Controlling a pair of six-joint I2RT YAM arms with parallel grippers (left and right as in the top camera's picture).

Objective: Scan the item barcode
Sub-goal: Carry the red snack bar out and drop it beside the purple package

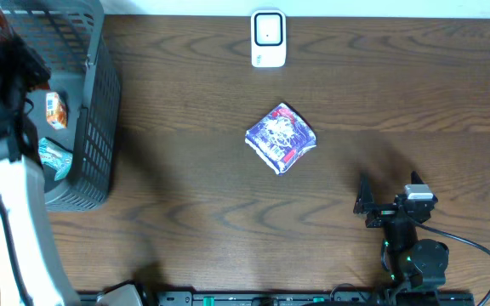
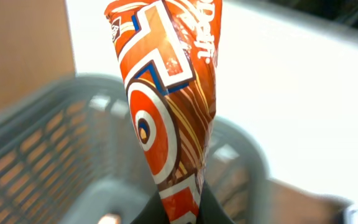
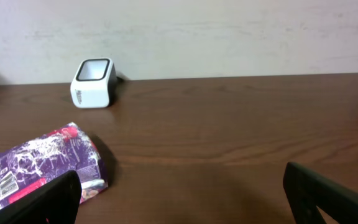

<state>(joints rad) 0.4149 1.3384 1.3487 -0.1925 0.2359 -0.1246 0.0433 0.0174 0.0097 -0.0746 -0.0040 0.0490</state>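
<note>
The robot's left gripper will next swing past the basket's rim and down to release the snack packet on the tabletop [image 1: 231, 158] beside the purple packet, since that spot is bare.
An orange, white and brown snack packet [image 2: 166, 106] stands up from my left gripper [image 2: 182, 210], which is shut on its lower end above the grey basket [image 2: 55, 162]. In the overhead view the left arm [image 1: 2, 59] hangs over that basket [image 1: 100, 102] at the far left. The white barcode scanner [image 1: 268, 38] sits at the back centre of the table, also visible as the scanner [image 3: 94, 83] in the right wrist view. My right gripper [image 1: 388, 191] rests open at the front right, with nothing between its fingers [image 3: 36, 202].
A purple packet [image 1: 281, 138] lies mid-table; this purple packet [image 3: 42, 165] is just ahead-left of the right gripper. The basket holds an orange-white item [image 1: 55, 110] and a teal one [image 1: 55, 159]. A pale wall [image 3: 229, 37] backs the table.
</note>
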